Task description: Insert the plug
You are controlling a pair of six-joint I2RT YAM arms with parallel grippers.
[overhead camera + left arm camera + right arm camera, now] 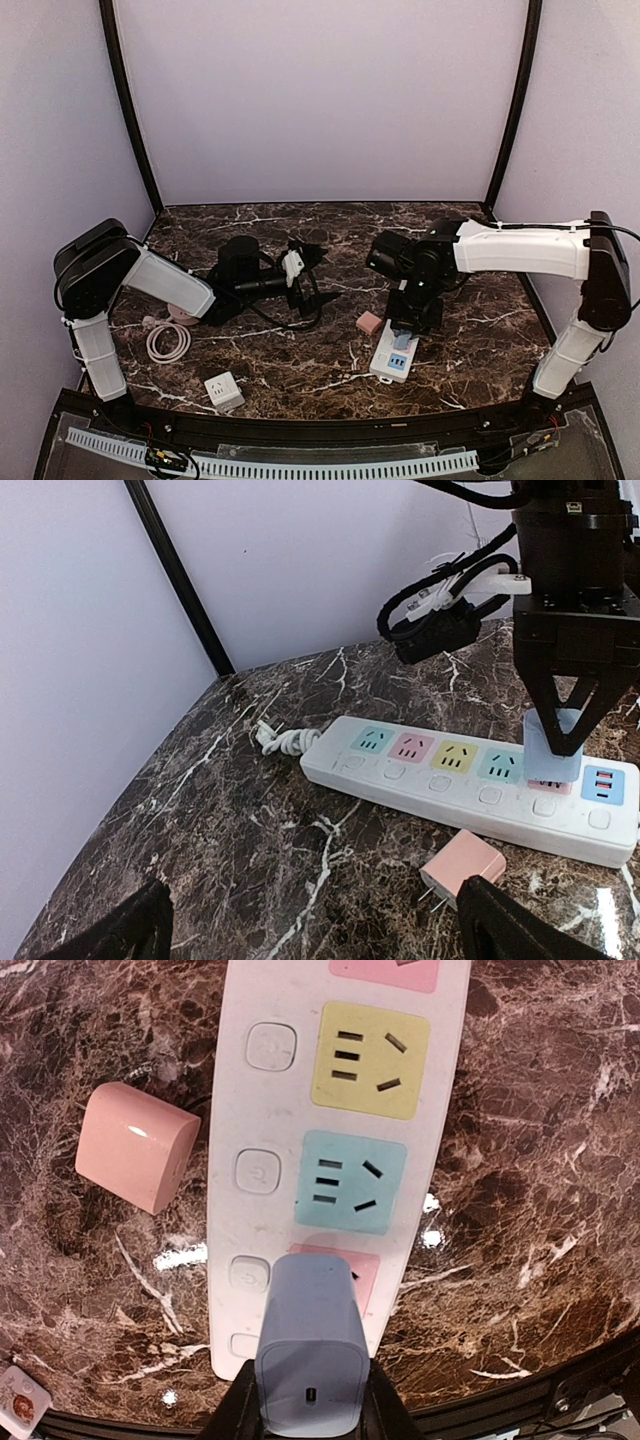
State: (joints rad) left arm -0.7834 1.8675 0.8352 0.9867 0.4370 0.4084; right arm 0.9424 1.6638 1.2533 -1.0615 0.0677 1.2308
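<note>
The robot will next lower the pale blue plug point(308, 1360), upright in its right gripper, into the slots of the pink socket point(362, 1266) just below and let go of it.
A white power strip point(394, 352) with coloured sockets lies on the marble table; it also shows in the left wrist view point(470, 780) and the right wrist view point(340, 1110). My right gripper point(408, 322) is shut on a pale blue plug point(308, 1360), held upright over the pink socket point(362, 1266) near the strip's end; the plug point(552, 752) touches or sits just above that socket. A pink plug point(369, 322) lies loose beside the strip, prongs out point(461, 866). My left gripper point(300, 268) is open and empty, left of the strip, its fingertips point(505, 925) dark at the frame's bottom.
A white cube adapter point(224, 391) lies near the front edge. A coiled pink-white cable point(168, 340) lies at the left. The strip's bundled white cord point(283, 742) is at its far end. A black cable point(290, 318) loops in the air at the left arm's gripper.
</note>
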